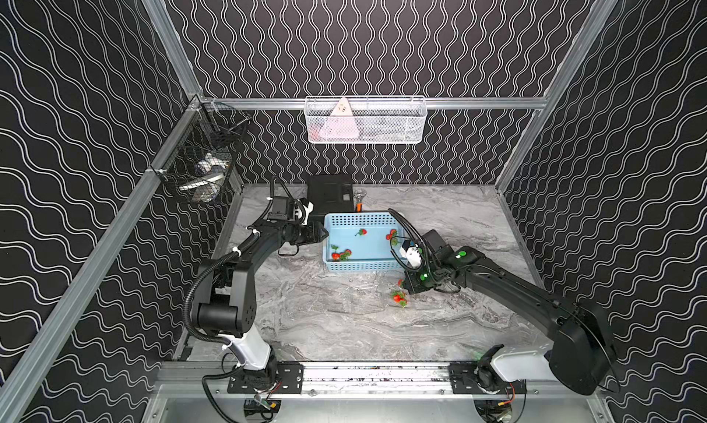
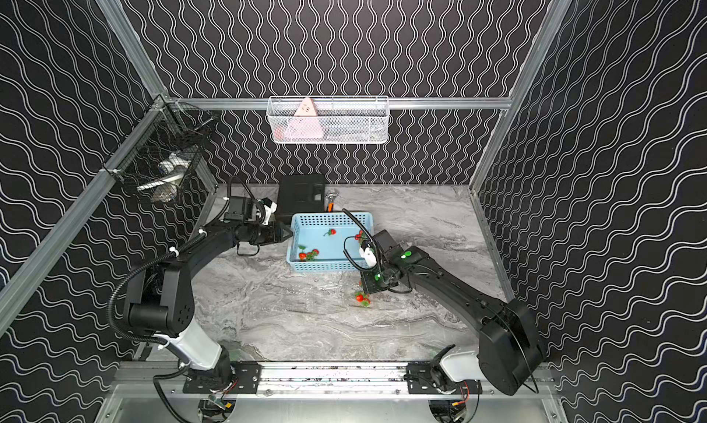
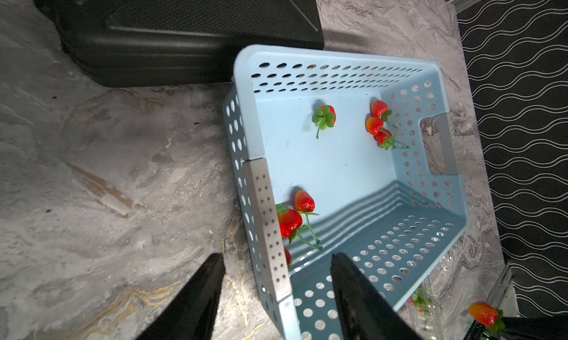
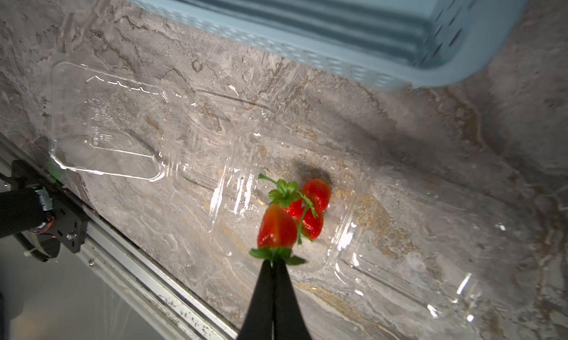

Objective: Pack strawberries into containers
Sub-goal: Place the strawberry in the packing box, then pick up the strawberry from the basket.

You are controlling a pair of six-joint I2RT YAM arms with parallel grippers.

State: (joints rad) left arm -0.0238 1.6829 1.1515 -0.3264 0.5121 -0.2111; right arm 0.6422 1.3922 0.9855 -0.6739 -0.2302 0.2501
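Note:
The strawberry will go down with my right gripper toward the packed berries in the clear container [image 1: 398, 298] [image 4: 311, 212], and I will release its leafy top there, since that container is below the gripper.
The strawberries lie partly in the light blue basket [image 1: 363, 266]: a single berry [image 3: 325, 115], a far cluster [image 3: 376, 124] and a near cluster [image 3: 295, 215]. My left gripper [image 3: 276, 255] is open, its fingers standing on either side of the basket's left wall without touching it. My right gripper [image 4: 273, 261] is shut on the leafy top of one strawberry [image 4: 276, 227]. It hangs over a clear container [image 4: 344, 231] that holds a few berries [image 4: 316, 194]. A second clear container [image 4: 104, 123] lies empty beside it. Both top views show these packed berries [image 1: 399, 298] [image 2: 361, 298].
A black case [image 1: 329, 193] stands behind the basket, with a small orange tool [image 1: 359, 203] next to it. A white wire basket [image 1: 365, 121] hangs on the back rail and a black mesh basket [image 1: 202, 161] on the left rail. The metal base rail [image 4: 138, 280] runs close to the containers.

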